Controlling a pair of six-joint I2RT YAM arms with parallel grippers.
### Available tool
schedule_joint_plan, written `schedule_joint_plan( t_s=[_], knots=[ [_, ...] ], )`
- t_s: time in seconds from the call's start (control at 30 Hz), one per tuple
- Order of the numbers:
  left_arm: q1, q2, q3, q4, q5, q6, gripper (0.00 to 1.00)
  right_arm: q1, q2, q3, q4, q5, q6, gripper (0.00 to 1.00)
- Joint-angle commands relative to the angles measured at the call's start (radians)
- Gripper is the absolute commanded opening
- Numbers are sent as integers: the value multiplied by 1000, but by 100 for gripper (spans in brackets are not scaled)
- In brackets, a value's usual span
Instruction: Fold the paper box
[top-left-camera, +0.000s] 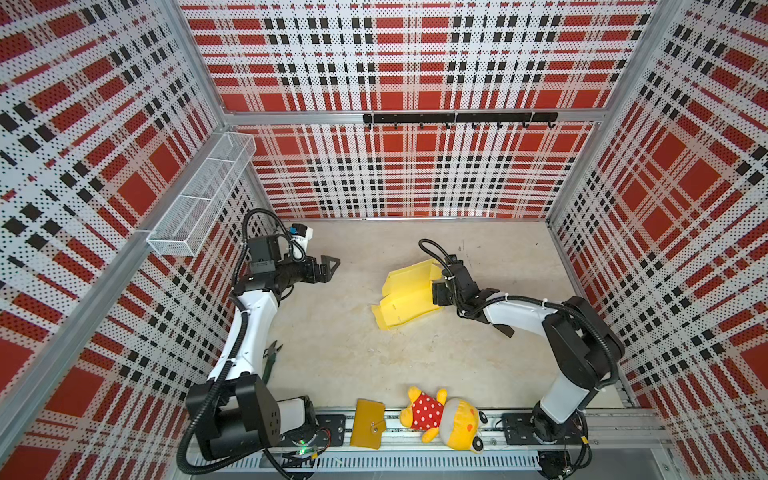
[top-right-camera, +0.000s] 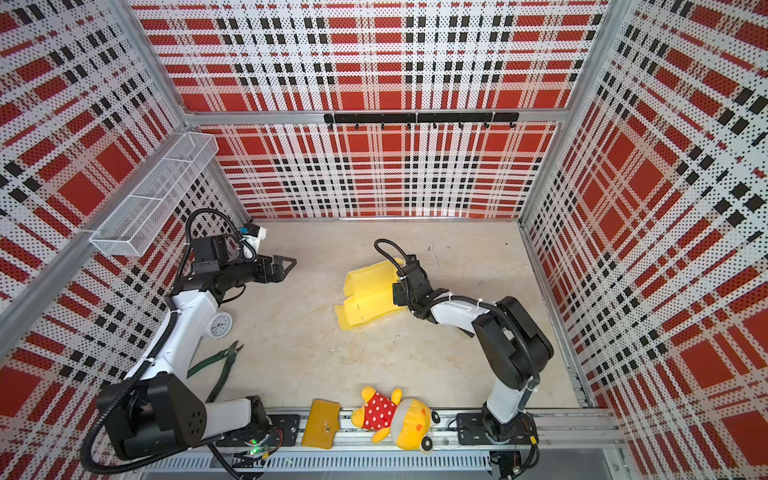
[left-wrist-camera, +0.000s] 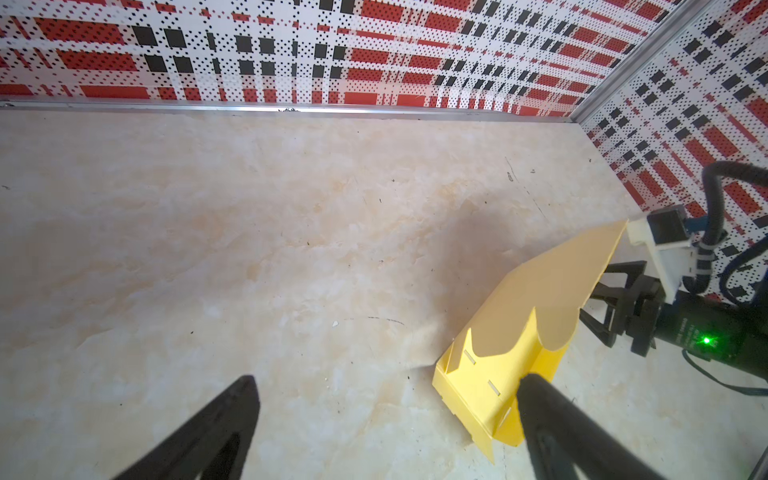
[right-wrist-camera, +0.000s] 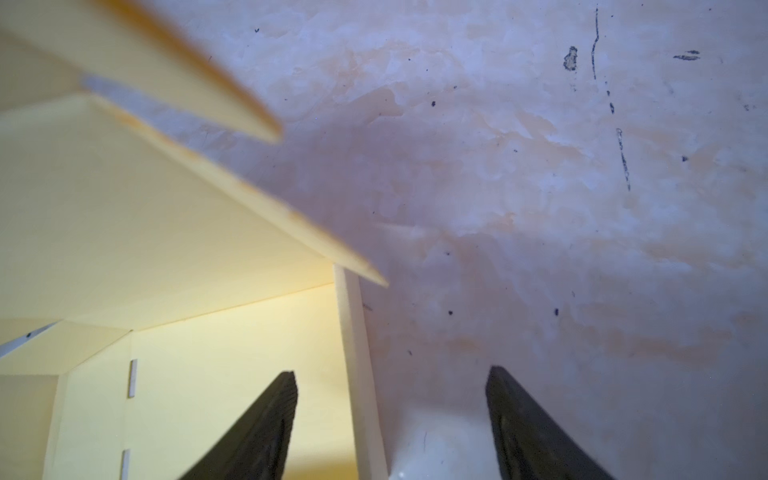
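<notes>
My right gripper moves farther down over the box's end (right-wrist-camera: 368, 424) next and closes its fingers. The upright end of the box already stands between them untouched.
The paper box (top-left-camera: 409, 293) (top-right-camera: 368, 297), pale yellow and partly folded with flaps standing up, lies near the table's middle. My right gripper (top-left-camera: 435, 291) sits at its right end. In the right wrist view the right gripper (right-wrist-camera: 391, 371) is open and straddles a box wall (right-wrist-camera: 349, 332): one finger is inside the box (right-wrist-camera: 166, 249), the other outside over the table, and neither touches the wall. My left gripper (top-left-camera: 332, 270) (top-right-camera: 287, 268) hangs open and empty well left of the box. In the left wrist view the left gripper (left-wrist-camera: 388, 377) shows bare table between its fingers, with the box (left-wrist-camera: 519, 332) beyond.
A mustard wallet (top-left-camera: 368, 424) and a yellow plush toy (top-left-camera: 444, 417) lie at the front edge. Green-handled pliers (top-right-camera: 220, 361) and a small round dial (top-right-camera: 219, 324) lie by the left arm. A wire basket (top-left-camera: 203, 195) hangs on the left wall, a hook rail (top-left-camera: 459, 118) on the back wall.
</notes>
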Motion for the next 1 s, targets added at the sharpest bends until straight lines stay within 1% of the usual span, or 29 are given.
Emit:
schedule_joint_plan(
  t_s=[0.0, 0.13, 0.3, 0.4, 0.63, 0.93, 0.97],
  knots=[
    [-2, -11, 30, -2, 8, 13, 99, -12, 71, 35, 84, -79, -76, 70],
    [2, -29, 20, -3, 10, 19, 99, -11, 129, 53, 117, -104, -72, 64],
    [2, -17, 21, -3, 15, 11, 99, -11, 173, 40, 168, -127, -25, 58],
    [1, -14, 24, -3, 23, -3, 99, -10, 177, 57, 164, -120, -25, 52],
    [4, -20, 13, 1, 25, -6, 99, -12, 170, 61, 145, -84, -32, 35],
    [-15, 4, 10, 12, 26, -3, 99, -12, 147, 63, 126, -63, -36, 17],
    [-20, 9, 11, 12, 23, -3, 99, -12, 146, 67, 121, -64, -36, 16]
  ],
)
